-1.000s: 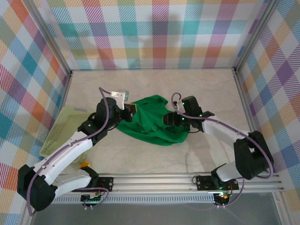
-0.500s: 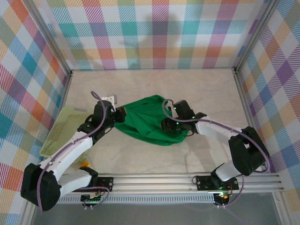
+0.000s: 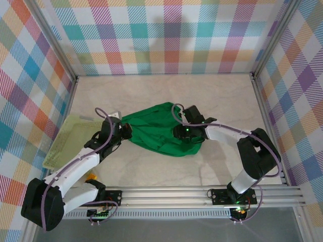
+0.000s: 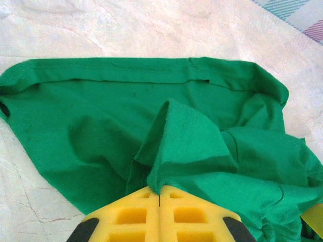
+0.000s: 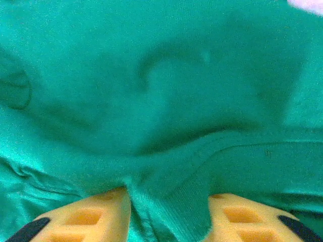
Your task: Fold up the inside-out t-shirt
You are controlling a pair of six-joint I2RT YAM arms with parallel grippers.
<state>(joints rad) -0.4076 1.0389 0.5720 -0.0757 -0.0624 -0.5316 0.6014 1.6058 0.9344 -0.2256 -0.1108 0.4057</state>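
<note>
The flat cloth (image 3: 141, 118) (image 4: 144, 101) beside the hem lies outward of my left gripper and below it, so I need to carry the raised fold outward next, lower it and release it.
The inside-out t-shirt (image 3: 151, 126) lies bunched in a bright green heap on the pale table (image 3: 166, 88), between my two arms. My left gripper (image 3: 126, 132) is at the heap's left edge. In the left wrist view its yellow fingers (image 4: 131, 214) meet with no gap and pinch a raised fold of the t-shirt (image 4: 101, 116). My right gripper (image 3: 178, 132) is sunk into the heap's right side. In the right wrist view a thick ribbed fold of the t-shirt (image 5: 166, 101) fills the space between its yellow fingers (image 5: 96, 214), touching both.
A pale yellow-green mesh basket (image 3: 68, 138) leans at the table's left edge beside the left arm. A small orange object (image 3: 92, 176) lies near the left arm's base. Plaid walls close the back and sides; a metal rail (image 3: 202, 194) runs along the front.
Both grippers slid leftward and down, while the heap stayed nearly in place. The right gripper's fingers have closed in on a fold of cloth.
</note>
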